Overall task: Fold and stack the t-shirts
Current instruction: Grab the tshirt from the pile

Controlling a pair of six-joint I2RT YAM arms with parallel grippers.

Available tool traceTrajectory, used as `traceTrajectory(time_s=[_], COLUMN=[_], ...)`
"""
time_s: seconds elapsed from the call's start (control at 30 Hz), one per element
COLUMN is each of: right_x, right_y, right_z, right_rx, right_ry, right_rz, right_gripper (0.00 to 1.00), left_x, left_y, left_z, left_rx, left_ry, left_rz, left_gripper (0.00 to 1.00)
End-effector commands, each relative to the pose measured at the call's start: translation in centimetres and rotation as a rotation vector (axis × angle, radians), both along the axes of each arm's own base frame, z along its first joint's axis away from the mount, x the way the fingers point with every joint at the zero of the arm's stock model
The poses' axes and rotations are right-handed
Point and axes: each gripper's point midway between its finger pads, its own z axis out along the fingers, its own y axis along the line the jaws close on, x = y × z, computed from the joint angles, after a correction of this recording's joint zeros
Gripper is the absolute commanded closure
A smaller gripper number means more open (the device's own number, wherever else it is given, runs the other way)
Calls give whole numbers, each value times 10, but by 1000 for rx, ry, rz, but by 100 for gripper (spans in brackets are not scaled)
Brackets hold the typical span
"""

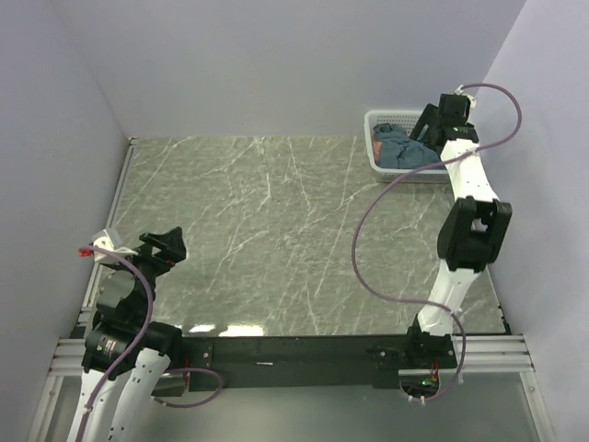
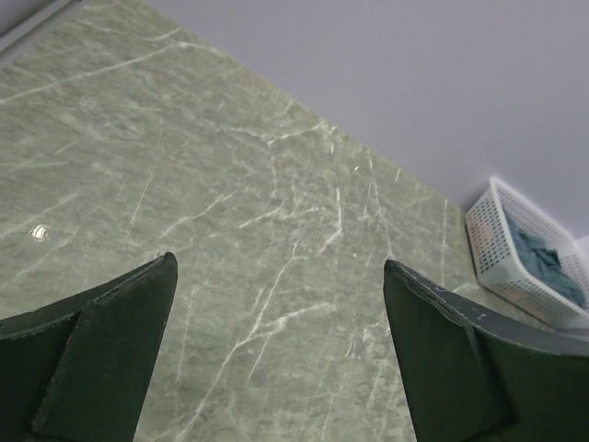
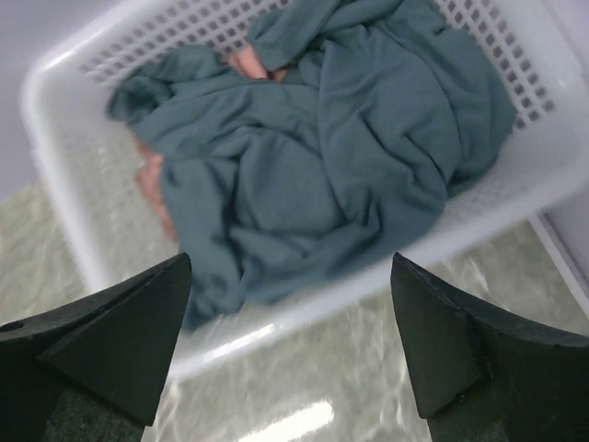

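Observation:
I will next lower my open right gripper into the basket and close on the slate-blue t-shirt's raised fold (image 3: 250, 214), because that shirt lies over the salmon-pink cloth (image 3: 247, 63).
A dark slate-blue t-shirt (image 3: 322, 157) lies crumpled in the white lattice basket (image 3: 83, 230). It also shows in the top view (image 1: 398, 149) and in the left wrist view (image 2: 543, 260). Salmon-pink cloth (image 3: 247, 63) peeks out from under it. My right gripper (image 3: 290, 276) is open and empty, just above the basket's near rim; in the top view it hovers over the basket (image 1: 431, 129). My left gripper (image 2: 276, 281) is open and empty above the bare table; in the top view it is at the near left (image 1: 167, 243).
The basket (image 1: 379, 120) stands at the table's far right corner against the back wall. The marble-patterned table (image 1: 276, 230) spreads between the arms. Grey walls close the left, back and right sides.

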Motion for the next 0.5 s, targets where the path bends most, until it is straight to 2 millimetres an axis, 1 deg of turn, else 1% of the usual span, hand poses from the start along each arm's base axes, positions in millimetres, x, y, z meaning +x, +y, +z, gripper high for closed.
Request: traceTrajectory(time_s=[0.0, 0.07, 0.1, 0.13, 0.17, 0.2, 0.27, 0.3, 0.33, 0.4, 0.43, 0.47], right_x=[28, 39, 47, 50, 57, 61, 67, 71, 72, 76, 79, 78], right_y=[0, 2, 2, 3, 7, 10, 14, 14, 17, 20, 20, 22], right_z=[-19, -34, -50, -57, -61, -80, -93, -106, -110, -121, -121, -125], right_rx=[38, 44, 49, 54, 68, 81, 98, 101, 117, 129, 127, 131], right_ry=[29, 46, 64, 72, 64, 88, 97, 114, 117, 120, 105, 109], right_rz=[47, 69, 80, 87, 112, 127, 153, 155, 169, 183, 189, 196], right_gripper=[7, 9, 11, 11, 12, 12, 13, 14, 19, 23, 34, 42], left_x=[6, 8, 9, 9, 11, 12, 14, 14, 15, 16, 16, 16], left_y=[-4, -5, -6, -8, -8, -8, -9, -10, -10, -11, -12, -12], left_z=[3, 1, -1, -1, -3, -6, -9, -10, -11, -12, -13, -13], left_rx=[9, 14, 18, 21, 24, 27, 32, 34, 36, 39, 40, 40], left_ry=[5, 19, 26, 33, 44, 58, 79, 82, 89, 99, 102, 103], left_rz=[-15, -21, -26, -32, -32, -34, -34, -37, -40, -45, -45, -46], left_gripper=[1, 1, 1, 1, 1, 0, 1, 0, 1, 1, 0, 1])
